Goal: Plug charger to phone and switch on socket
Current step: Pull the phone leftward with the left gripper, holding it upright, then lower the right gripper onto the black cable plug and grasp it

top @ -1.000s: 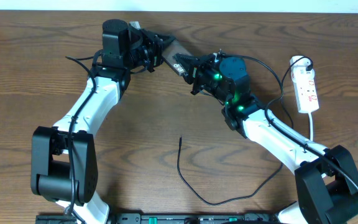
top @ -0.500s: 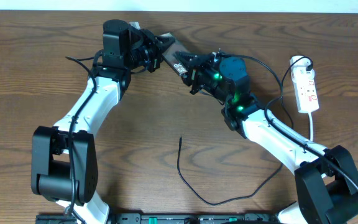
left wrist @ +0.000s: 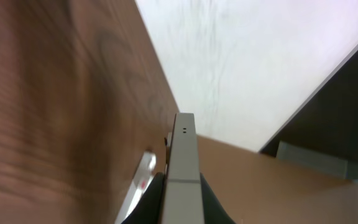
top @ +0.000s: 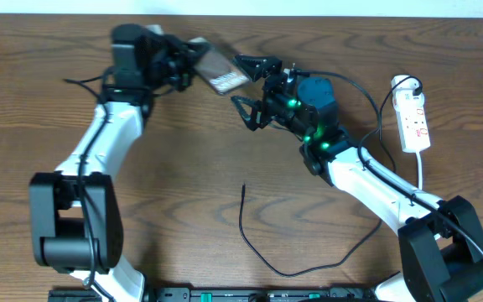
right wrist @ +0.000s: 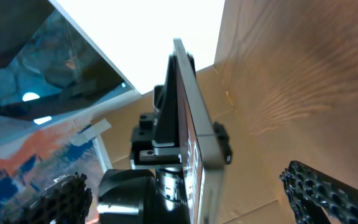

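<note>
My right gripper moves back from the phone point(top: 222, 72) next, turns to point down and lowers over the charger's small plug tip point(top: 243, 190), since it lies loose on the table.
The phone point(top: 222, 72), a brown slab with white lettering, is held off the table at the far middle, and my left gripper point(top: 193, 67) is shut on its left end. In the left wrist view its pale edge point(left wrist: 184, 163) sits clamped between the black fingers point(left wrist: 211, 200). My right gripper point(top: 251, 86) stands wide open just right of the phone, touching nothing. From the right wrist, the phone point(right wrist: 193, 127) is edge-on between the spread fingertips point(right wrist: 329, 193). The charger point(top: 262, 252) lies loose on the table, tip point(top: 243, 187) pointing away. The socket point(top: 414, 119) lies far right.
A white plug point(top: 403, 83) sits at the socket's far end, and the socket's white cord point(top: 420, 174) runs toward the near side. The charger's black cable loops along the near edge and passes under my right arm point(top: 367, 180). The table's far edge is close behind the phone.
My right gripper has opened wide and let go of the phone. My left arm has swung left and back, carrying the phone with it.
</note>
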### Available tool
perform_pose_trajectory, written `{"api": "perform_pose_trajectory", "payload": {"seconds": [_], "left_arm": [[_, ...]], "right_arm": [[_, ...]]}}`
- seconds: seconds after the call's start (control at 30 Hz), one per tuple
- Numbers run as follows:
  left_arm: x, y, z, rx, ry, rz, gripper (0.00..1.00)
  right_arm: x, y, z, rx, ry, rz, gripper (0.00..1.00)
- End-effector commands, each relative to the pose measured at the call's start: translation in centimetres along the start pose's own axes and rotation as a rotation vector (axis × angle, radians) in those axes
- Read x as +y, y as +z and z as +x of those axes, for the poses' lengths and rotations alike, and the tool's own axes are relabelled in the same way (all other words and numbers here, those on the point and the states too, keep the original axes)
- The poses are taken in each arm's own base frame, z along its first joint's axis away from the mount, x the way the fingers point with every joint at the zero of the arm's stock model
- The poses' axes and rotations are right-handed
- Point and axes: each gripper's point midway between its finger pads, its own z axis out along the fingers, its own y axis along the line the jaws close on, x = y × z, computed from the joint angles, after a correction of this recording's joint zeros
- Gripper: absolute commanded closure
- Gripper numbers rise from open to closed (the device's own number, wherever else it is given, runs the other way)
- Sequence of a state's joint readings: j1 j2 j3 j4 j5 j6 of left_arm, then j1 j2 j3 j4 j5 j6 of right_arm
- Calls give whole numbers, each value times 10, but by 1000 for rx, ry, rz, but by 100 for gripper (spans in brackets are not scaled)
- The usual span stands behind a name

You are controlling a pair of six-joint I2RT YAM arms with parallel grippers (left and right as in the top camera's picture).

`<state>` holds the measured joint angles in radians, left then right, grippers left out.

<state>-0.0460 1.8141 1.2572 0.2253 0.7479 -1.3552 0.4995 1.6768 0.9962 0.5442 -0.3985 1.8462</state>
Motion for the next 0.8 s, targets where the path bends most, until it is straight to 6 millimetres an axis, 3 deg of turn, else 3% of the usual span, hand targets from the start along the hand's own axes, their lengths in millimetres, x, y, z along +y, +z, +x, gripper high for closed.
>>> {"api": "perform_pose_trajectory", "payload": {"seconds": [0.0, 0.1, 0.3, 0.43, 0.63, 0.7, 0.77], "left_arm": [[-12, -34, -30, 0, 79, 55, 93], [-11, -65, -50, 33, 158, 95, 93], [-12, -127, -61, 156, 370, 217, 93], [-9, -156, -82, 108, 372, 231, 92], [-7, -164, -90, 80, 386, 231, 93], [-7, -164, -90, 80, 395, 231, 93], [-7, -164, -90, 78, 403, 231, 92]], "right_arm": [[15, -6, -4, 33, -141, -23, 1], [19, -12, -6, 79, -286, -29, 1], [26, -24, -19, 106, -522, -55, 1], [27, -20, -12, 147, -592, -11, 1], [11, -13, 1, 177, -719, 239, 1], [-1, -14, 11, 184, -755, 331, 1], [-27, -20, 17, 193, -782, 454, 1]]}}
